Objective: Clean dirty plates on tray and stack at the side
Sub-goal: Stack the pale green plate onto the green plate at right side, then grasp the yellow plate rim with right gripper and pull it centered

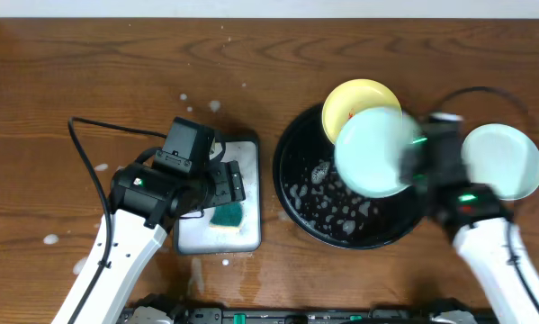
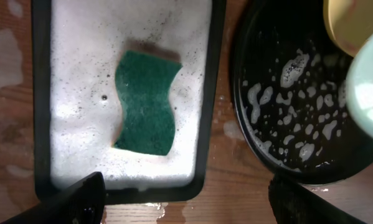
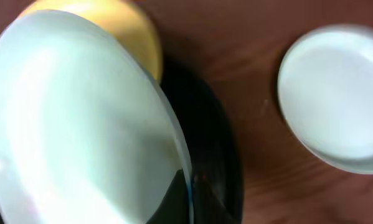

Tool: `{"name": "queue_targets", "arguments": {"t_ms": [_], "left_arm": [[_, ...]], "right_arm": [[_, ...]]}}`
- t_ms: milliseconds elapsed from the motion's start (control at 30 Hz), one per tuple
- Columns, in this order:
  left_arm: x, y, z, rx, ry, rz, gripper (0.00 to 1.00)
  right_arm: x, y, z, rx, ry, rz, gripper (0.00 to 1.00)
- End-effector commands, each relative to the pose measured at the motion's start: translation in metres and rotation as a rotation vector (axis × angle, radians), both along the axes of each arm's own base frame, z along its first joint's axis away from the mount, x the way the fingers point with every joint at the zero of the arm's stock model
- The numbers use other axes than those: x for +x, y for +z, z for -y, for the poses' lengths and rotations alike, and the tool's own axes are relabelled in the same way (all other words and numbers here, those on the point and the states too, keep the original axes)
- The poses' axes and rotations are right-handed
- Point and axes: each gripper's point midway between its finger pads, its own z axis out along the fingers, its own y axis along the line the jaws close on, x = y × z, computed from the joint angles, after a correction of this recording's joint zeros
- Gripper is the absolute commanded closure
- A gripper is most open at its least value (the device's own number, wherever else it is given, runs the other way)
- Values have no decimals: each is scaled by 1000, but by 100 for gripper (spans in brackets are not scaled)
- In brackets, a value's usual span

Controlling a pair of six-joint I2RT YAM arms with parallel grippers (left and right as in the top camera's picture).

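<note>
The right gripper travels to the right in the overhead view and goes down over the second mint-blue plate [image 1: 502,161] [image 3: 339,98] next, since it lies beside the tray for stacking.
The black round tray [image 1: 309,202] holds soap suds and a yellow plate [image 1: 354,97] leaning on its far rim. My right gripper [image 1: 411,162] is shut on the rim of a mint-blue plate [image 1: 372,151] and holds it lifted over the tray; in the right wrist view this plate [image 3: 80,124] fills the left, with my fingers [image 3: 189,193] pinching its edge. A second mint-blue plate [image 1: 501,160] lies on the table right of the tray, and shows in the right wrist view [image 3: 335,93]. My left gripper [image 2: 183,202] is open and empty above the white tray.
A white rectangular tray [image 1: 247,229] full of foam holds a green sponge [image 1: 226,214] left of the black tray; both show in the left wrist view, tray [image 2: 211,93] and sponge [image 2: 146,102]. Water drops and foam spots lie on the wooden table.
</note>
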Motion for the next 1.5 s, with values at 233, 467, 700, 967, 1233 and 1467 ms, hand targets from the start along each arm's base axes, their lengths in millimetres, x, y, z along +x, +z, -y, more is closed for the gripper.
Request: {"name": "queue_targets", "arguments": {"t_ms": [233, 467, 700, 967, 1233, 1467], "left_arm": [[-1, 0, 0, 0, -9, -1, 16], [-1, 0, 0, 0, -9, -1, 16], [-1, 0, 0, 0, -9, -1, 16], [-1, 0, 0, 0, -9, -1, 16], [-1, 0, 0, 0, -9, -1, 16], [-1, 0, 0, 0, -9, -1, 16]], "right_arm": [[-12, -21, 178, 484, -581, 92, 99], [-34, -65, 245, 498, -850, 73, 99], [8, -48, 251, 433, -574, 196, 53], [83, 3, 121, 542, -35, 254, 45], [118, -48, 7, 127, 373, 118, 32], [138, -107, -3, 22, 365, 58, 34]]}}
